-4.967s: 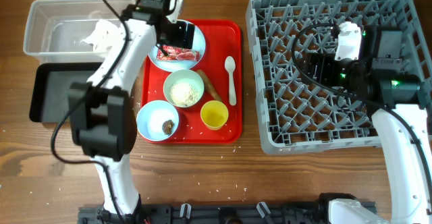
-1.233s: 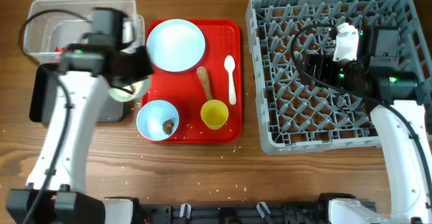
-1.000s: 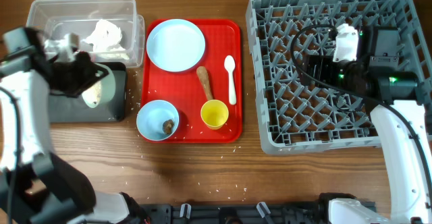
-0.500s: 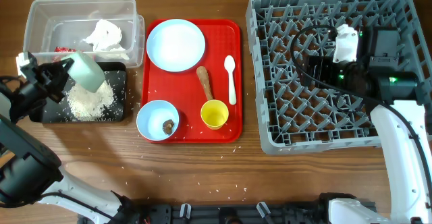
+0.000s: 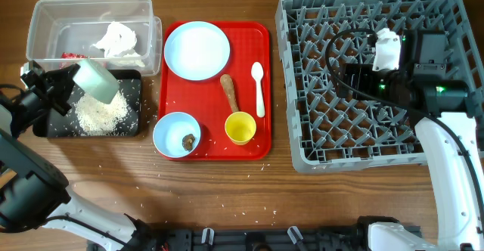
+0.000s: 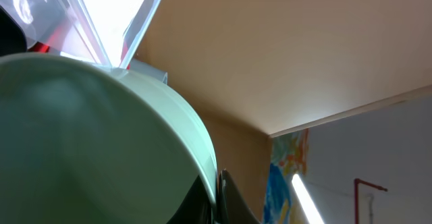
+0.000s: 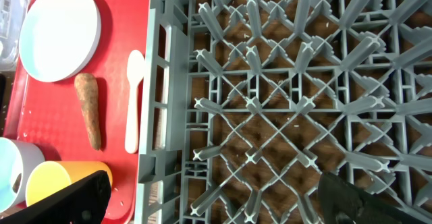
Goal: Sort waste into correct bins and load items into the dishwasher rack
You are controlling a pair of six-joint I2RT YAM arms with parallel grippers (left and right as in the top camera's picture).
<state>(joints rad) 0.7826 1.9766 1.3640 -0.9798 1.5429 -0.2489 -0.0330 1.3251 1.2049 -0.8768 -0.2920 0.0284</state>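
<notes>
Next, my left gripper swings over the red serving tray and turns the bowl upright at the blue plate's near edge, since the rice (image 5: 98, 115) lies in the black tray (image 5: 130, 85).
My left gripper (image 5: 69, 85) is shut on the rim of a pale green bowl (image 5: 95, 81), which it holds tipped on its side over the black tray (image 5: 130, 85). A heap of white rice (image 5: 98, 115) lies in that tray. In the left wrist view the bowl (image 6: 88, 136) fills the lower left of the frame, its rim pinched at my left gripper (image 6: 219, 198). The clear tub (image 5: 45, 24) holds crumpled tissue (image 5: 117, 38) and a red wrapper (image 5: 72, 55). My right gripper (image 7: 216, 200) hangs open over the grey rack (image 5: 340, 130), holding nothing.
The red serving tray (image 5: 265, 39) carries a blue plate (image 5: 197, 49), a brown stick (image 5: 229, 92), a white spoon (image 5: 259, 88), a yellow cup (image 5: 240, 128) and a bowl (image 5: 170, 126) holding a brown lump (image 5: 187, 139). Rice grains dot the wood in front.
Over the last second my left arm swung out to the left and tipped the bowl, and rice now lies in the black tray. The right arm has not moved.
</notes>
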